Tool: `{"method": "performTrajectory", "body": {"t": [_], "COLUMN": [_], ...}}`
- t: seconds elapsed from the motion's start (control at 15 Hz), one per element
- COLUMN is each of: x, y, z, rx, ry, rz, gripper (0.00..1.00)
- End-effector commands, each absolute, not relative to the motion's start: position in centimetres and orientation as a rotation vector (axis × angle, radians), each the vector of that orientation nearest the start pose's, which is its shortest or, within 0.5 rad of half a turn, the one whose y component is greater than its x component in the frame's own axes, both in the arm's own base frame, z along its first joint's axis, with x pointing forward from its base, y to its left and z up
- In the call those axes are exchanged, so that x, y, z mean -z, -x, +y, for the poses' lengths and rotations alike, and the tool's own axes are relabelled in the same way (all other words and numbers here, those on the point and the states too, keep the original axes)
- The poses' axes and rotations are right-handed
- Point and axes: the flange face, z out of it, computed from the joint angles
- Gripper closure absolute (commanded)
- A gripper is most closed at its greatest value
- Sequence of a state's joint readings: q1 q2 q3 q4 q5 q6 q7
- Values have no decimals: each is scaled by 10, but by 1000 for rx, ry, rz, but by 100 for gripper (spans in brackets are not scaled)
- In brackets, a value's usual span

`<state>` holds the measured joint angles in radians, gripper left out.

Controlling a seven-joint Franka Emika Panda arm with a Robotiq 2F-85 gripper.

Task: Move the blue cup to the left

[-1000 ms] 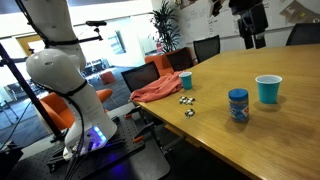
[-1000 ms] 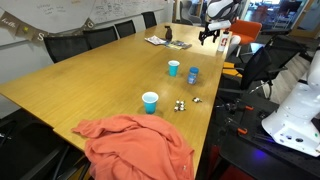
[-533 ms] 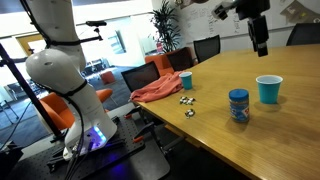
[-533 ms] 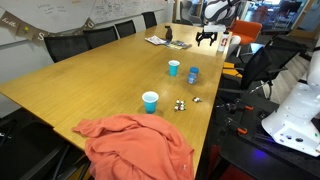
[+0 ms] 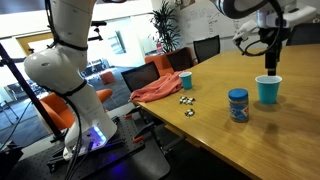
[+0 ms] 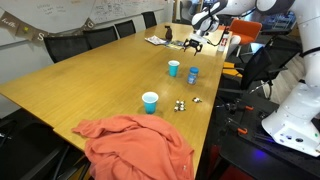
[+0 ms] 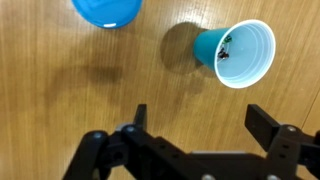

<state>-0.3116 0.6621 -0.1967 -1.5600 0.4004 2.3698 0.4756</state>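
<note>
My gripper's spread fingers should lower onto the blue cup next, astride the cup's rim edge nearest the jar, as the cup's opening has room for one finger.
The blue cup stands upright on the wooden table, beside the blue lidded jar. It also shows in an exterior view, and in the wrist view at upper right with its pale rim and small dark specks inside. The jar's lid is at the wrist view's top edge. My gripper hangs just above the cup, not touching it. It is open and empty, as its spread fingers show in the wrist view. It also shows in an exterior view.
A second blue cup stands near an orange cloth at the table's edge. Small dice-like pieces lie between. Papers lie at the far end. Office chairs line the table.
The gripper has come down and moved from high above the table to just above the blue cup. The cups, jar and cloth have not moved.
</note>
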Motion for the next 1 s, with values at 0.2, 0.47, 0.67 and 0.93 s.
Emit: {"method": "performTrajectory", "body": {"t": [0.2, 0.47, 0.67, 0.93], "x": [-251, -237, -225, -206], "y": [-696, -710, -714, -716], "z": [-310, -297, -288, -280], "rx": [281, 240, 190, 145], "ry": [2359, 2440, 2483, 2506], "rz": [1705, 1700, 1694, 1670], "gripper": [0, 0, 0, 0]}}
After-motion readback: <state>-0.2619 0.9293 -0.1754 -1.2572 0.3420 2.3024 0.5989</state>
